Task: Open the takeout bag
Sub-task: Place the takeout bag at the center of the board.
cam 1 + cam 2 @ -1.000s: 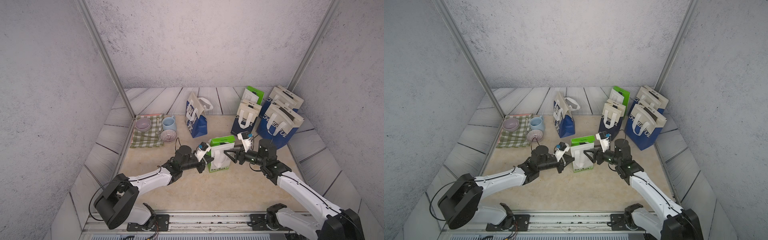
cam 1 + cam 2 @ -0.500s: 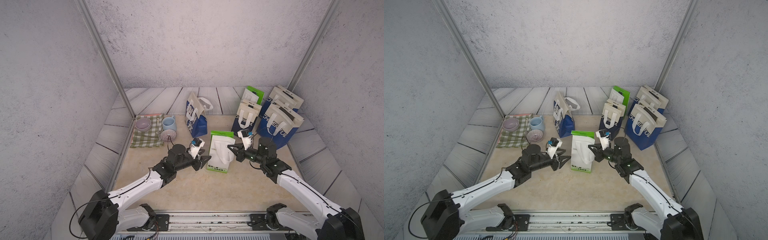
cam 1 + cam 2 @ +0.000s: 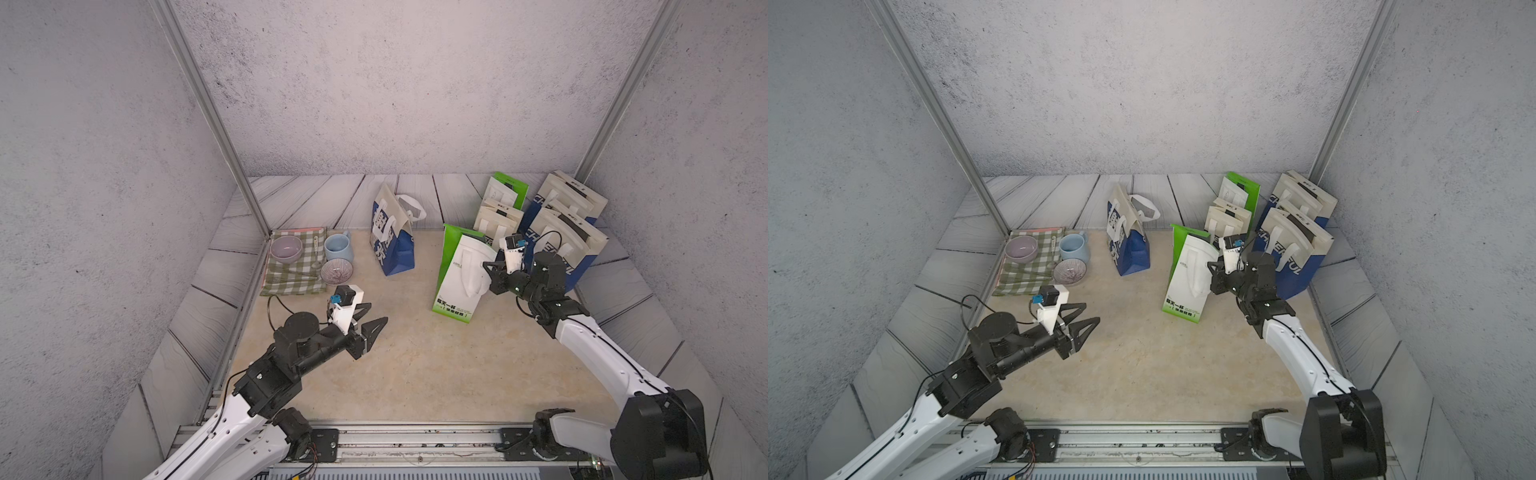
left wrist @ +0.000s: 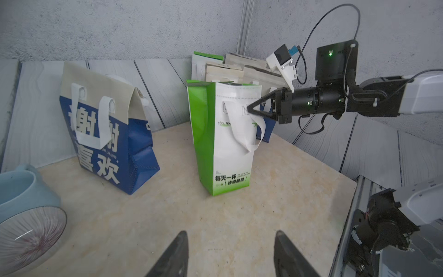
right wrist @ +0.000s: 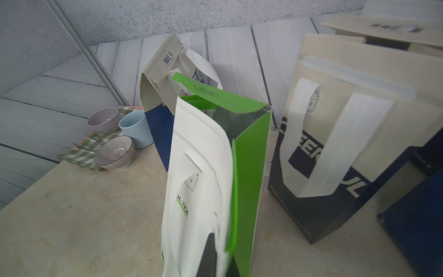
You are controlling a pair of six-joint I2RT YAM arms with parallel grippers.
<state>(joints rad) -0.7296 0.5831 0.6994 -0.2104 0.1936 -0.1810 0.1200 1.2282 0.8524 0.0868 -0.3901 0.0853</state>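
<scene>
The takeout bag's opening already stands spread. Next, my right gripper shifts the takeout bag toward the small beige bag behind it, then releases the side edge of the takeout bag's white front.
The takeout bag [image 3: 459, 276] [image 3: 1185, 274] is green with a white front and stands upright right of the table's middle. In the right wrist view the takeout bag [image 5: 203, 153] has its mouth spread, its green flap raised and a silvery lining showing. My right gripper [image 3: 487, 270] [image 3: 1211, 269] [image 5: 215, 239] is shut on the side edge of the bag's white front. My left gripper [image 3: 377, 312] [image 3: 1092, 312] [image 4: 230, 232] hangs open and empty over bare table, well to the left of the bag.
A blue and beige bag [image 3: 392, 243] stands behind the middle. Several more bags [image 3: 565, 224] crowd the back right corner, close behind my right wrist. At the left, a checked cloth [image 3: 291, 282] holds a purple bowl, with a blue mug [image 3: 337, 247] and another bowl just right of it.
My left gripper let go of the bag, opened and drew back to the left. My right gripper shut on the side edge of the bag's white front and pulled the bag rightward.
</scene>
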